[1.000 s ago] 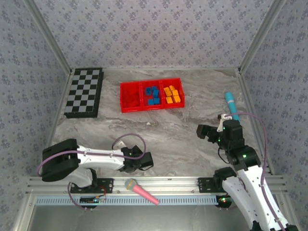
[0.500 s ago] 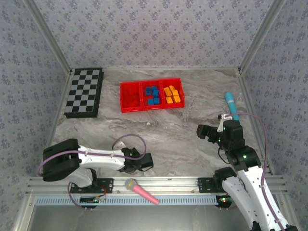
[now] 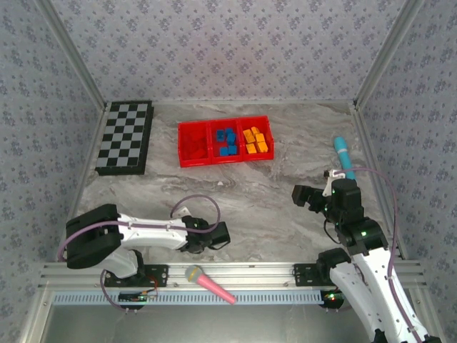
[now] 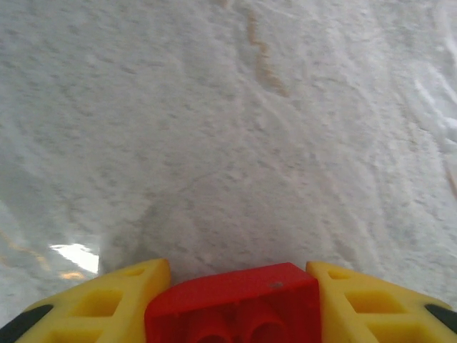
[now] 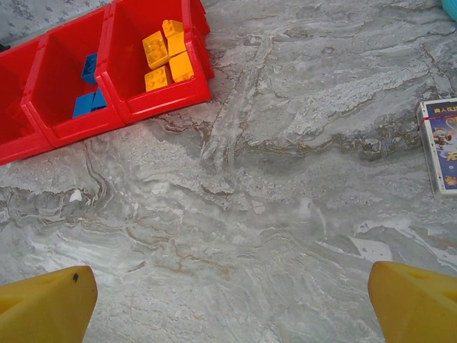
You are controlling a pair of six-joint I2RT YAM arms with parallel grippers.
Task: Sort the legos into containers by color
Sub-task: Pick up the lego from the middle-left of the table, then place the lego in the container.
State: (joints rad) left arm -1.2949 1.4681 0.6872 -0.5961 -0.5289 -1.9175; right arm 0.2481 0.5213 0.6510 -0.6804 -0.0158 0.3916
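Note:
My left gripper needs to rise and swing outward over the tray's section of red legos, which lies outward of it, and release the matching red lego there.
My left gripper hangs low over the near-left marble, shut on a red lego pinched between its yellow fingers. The red tray lies at the back centre. Red legos fill its left compartment, blue legos the middle one, and orange-yellow legos the right one. My right gripper hovers at the right, open, with bare table between its fingers. In the right wrist view the tray holds orange-yellow legos and blue legos.
A black-and-white checkered board lies at the back left. A teal microphone rests by the right wall and a pink microphone on the front rail. A small printed box sits right of my right gripper.
My left gripper has shifted slightly right and away from the front edge with the red lego. The right arm has not moved.

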